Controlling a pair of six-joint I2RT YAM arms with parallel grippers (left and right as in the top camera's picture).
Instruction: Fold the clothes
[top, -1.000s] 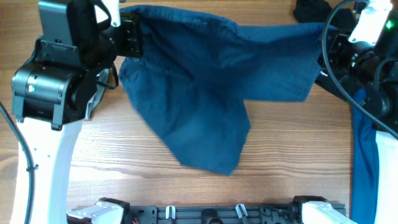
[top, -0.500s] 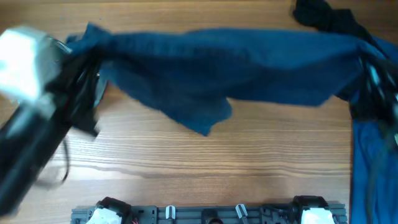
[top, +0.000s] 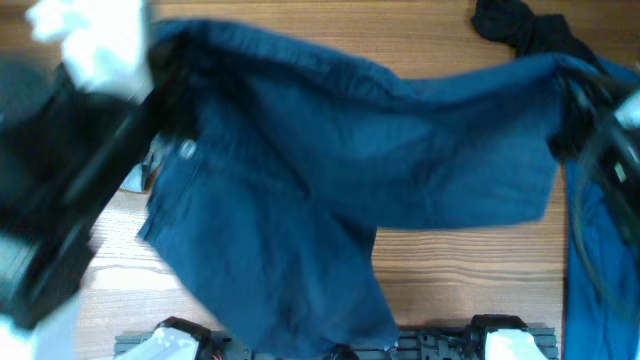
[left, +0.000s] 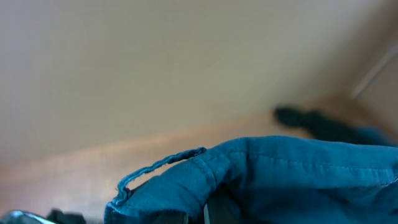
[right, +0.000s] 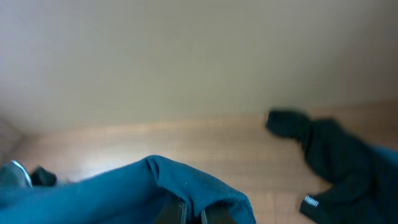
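The blue shorts' end goes down and outward with my right gripper to the bare wood (top: 462, 52) beside the black garment next for release, as the shorts (top: 350, 170) still hang above the table.
The dark teal-blue shorts (top: 350, 170) hang spread between my two arms above the table, one leg drooping to the front edge. My left gripper (top: 170, 95) is shut on the left end of the cloth; in the left wrist view the hemmed edge (left: 205, 171) bunches over the fingers (left: 214, 211). My right gripper (top: 580, 110) is shut on the right end; in the right wrist view the cloth (right: 186, 186) drapes over the fingers (right: 189, 214). Both arms are motion-blurred.
A black garment (top: 520, 25) lies at the far right and shows in the right wrist view (right: 336, 155). A brighter blue piece (top: 590, 270) lies along the right edge. The wooden table (top: 460, 280) shows below the shorts.
Both arms have lifted and swung the shorts; the cloth, stretched as a narrow band half a second ago, now hangs wide and reaches toward the front edge.
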